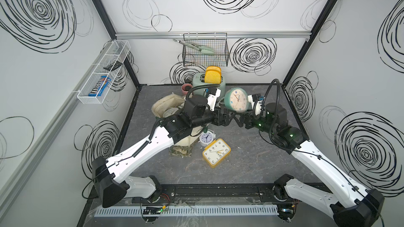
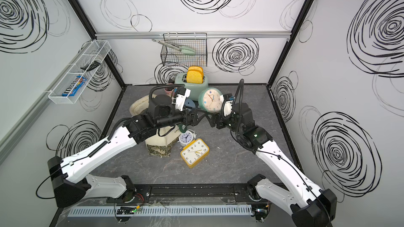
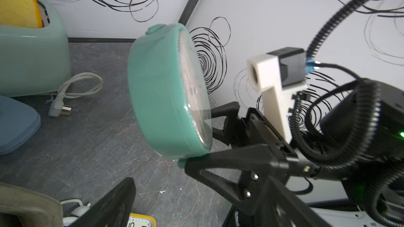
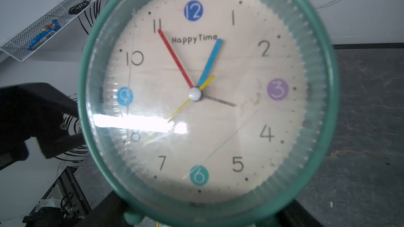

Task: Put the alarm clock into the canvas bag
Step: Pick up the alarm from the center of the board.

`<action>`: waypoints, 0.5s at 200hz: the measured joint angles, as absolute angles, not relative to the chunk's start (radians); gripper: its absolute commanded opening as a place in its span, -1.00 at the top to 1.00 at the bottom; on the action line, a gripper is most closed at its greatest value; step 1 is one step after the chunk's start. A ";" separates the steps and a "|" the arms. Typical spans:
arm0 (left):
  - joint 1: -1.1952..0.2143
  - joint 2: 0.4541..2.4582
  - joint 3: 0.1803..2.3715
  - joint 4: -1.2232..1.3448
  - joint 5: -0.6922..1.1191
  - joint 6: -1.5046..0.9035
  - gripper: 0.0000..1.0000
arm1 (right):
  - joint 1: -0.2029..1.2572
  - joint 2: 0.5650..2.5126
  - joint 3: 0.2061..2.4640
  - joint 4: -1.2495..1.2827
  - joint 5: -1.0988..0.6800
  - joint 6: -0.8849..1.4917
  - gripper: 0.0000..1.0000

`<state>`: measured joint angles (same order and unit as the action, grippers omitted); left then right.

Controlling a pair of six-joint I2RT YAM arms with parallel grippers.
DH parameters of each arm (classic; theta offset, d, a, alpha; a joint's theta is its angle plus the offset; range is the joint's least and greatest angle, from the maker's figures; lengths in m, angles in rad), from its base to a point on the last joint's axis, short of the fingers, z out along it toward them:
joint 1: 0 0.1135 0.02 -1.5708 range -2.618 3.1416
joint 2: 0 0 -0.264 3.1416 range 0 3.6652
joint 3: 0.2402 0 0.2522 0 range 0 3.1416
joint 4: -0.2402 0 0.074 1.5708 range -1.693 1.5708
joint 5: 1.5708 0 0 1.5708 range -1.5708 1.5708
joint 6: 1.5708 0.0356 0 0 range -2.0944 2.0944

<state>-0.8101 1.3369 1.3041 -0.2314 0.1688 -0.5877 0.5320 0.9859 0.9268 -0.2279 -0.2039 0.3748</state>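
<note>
The clock's teal side rim (image 1: 227,103) (image 3: 163,122) is held just outward of my left gripper, so that gripper needs to move outward next and straddle the rim with open fingers.
A round teal alarm clock (image 1: 236,102) (image 2: 211,101) is held above the floor, right of the canvas bag. My right gripper (image 1: 239,116) (image 4: 200,215) is shut on its lower rim, and the clock's cream face (image 4: 196,94) fills the right wrist view. In the left wrist view the clock (image 3: 161,97) shows edge-on. My left gripper (image 1: 230,114) (image 3: 201,193) stands open just left of the clock's base, nothing between its fingers. The cream canvas bag (image 1: 161,103) (image 2: 140,105) stands upright with its mouth open, partly under my left arm. A white clock face (image 1: 170,112) shows inside it.
A small white bell clock (image 1: 206,138) and a yellow rectangular clock (image 1: 216,152) lie to the right of the bag. At the back stand a mint toaster (image 1: 207,81) with toast, its cord (image 3: 76,88) and a pink cup (image 1: 186,88). Wire baskets (image 1: 205,51) (image 1: 102,70) hang on the walls.
</note>
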 measured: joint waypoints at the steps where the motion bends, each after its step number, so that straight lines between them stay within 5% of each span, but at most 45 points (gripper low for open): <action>1: -0.810 1.338 1.305 -0.231 0.168 -0.589 -1.00 | 0.532 0.986 0.927 -0.228 -0.205 0.375 0.11; 100: -0.808 1.450 1.370 -0.176 0.113 -0.712 -0.08 | 0.534 0.954 0.926 -0.235 -0.250 0.393 0.13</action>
